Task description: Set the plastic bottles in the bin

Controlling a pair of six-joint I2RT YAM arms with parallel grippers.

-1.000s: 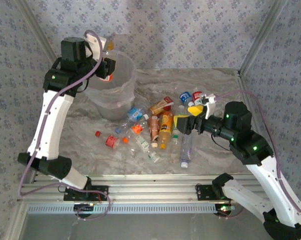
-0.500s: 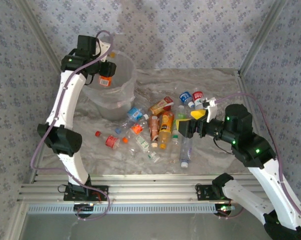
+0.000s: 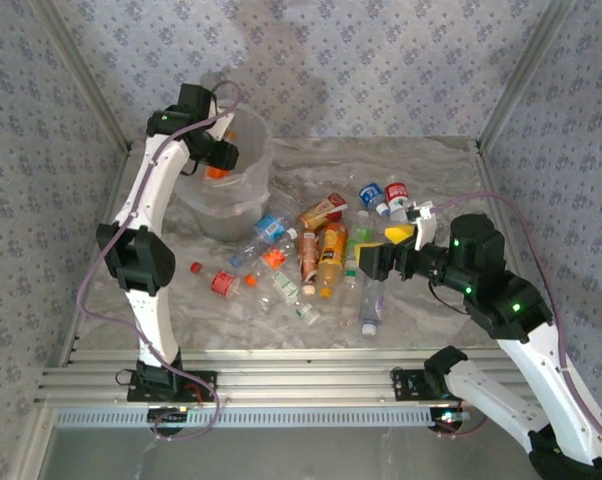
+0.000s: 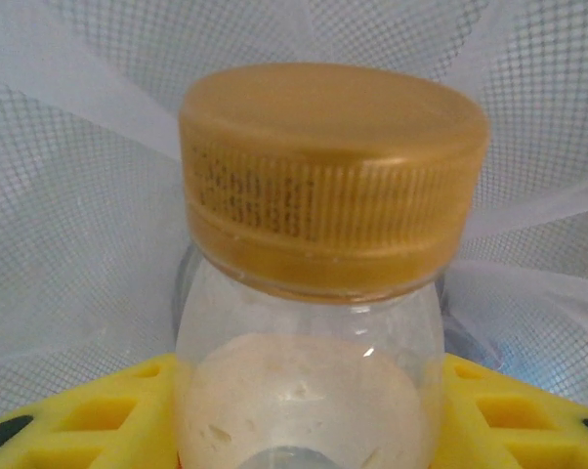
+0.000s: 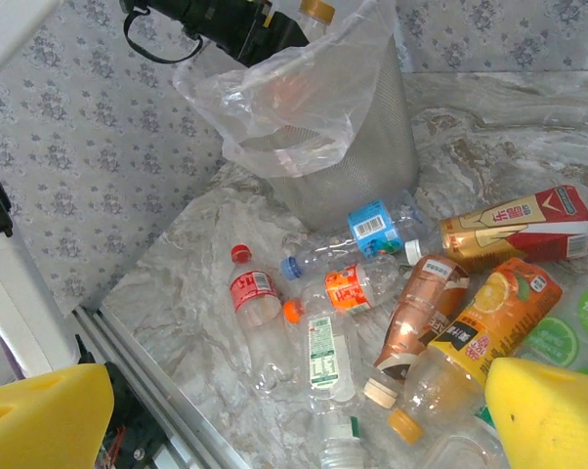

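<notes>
The bin's lined opening [image 3: 243, 168] is below my left gripper, so my left gripper needs to move down into that opening next and let go of the clear plastic bottle there.
My left gripper [image 3: 221, 156] hangs over the mouth of the bin [image 3: 227, 214], shut on a clear plastic bottle [image 4: 323, 254] with a gold cap. Its yellow fingers [image 4: 74, 420] press both sides of the bottle, with the bin's mesh wall [image 4: 69, 195] behind. My right gripper [image 3: 385, 241] hovers open above the pile of plastic bottles [image 3: 321, 255] in the middle of the table. Below its wide-apart yellow fingers [image 5: 553, 415] lie a red-labelled bottle [image 5: 253, 293], an orange-labelled one [image 5: 353, 286], a blue-labelled one [image 5: 377, 227] and an orange juice bottle [image 5: 489, 327].
The bin [image 5: 357, 166] carries a clear liner bag over its rim and stands at the back left. Two more bottles [image 3: 383, 194] lie apart at the back right of the pile. A metal rail [image 3: 301, 375] runs along the table's near edge; patterned walls close three sides.
The left arm has swung right and stretched further over the bin, carrying the bottle lower into its mouth. The right gripper has drifted slightly down and stays open.
</notes>
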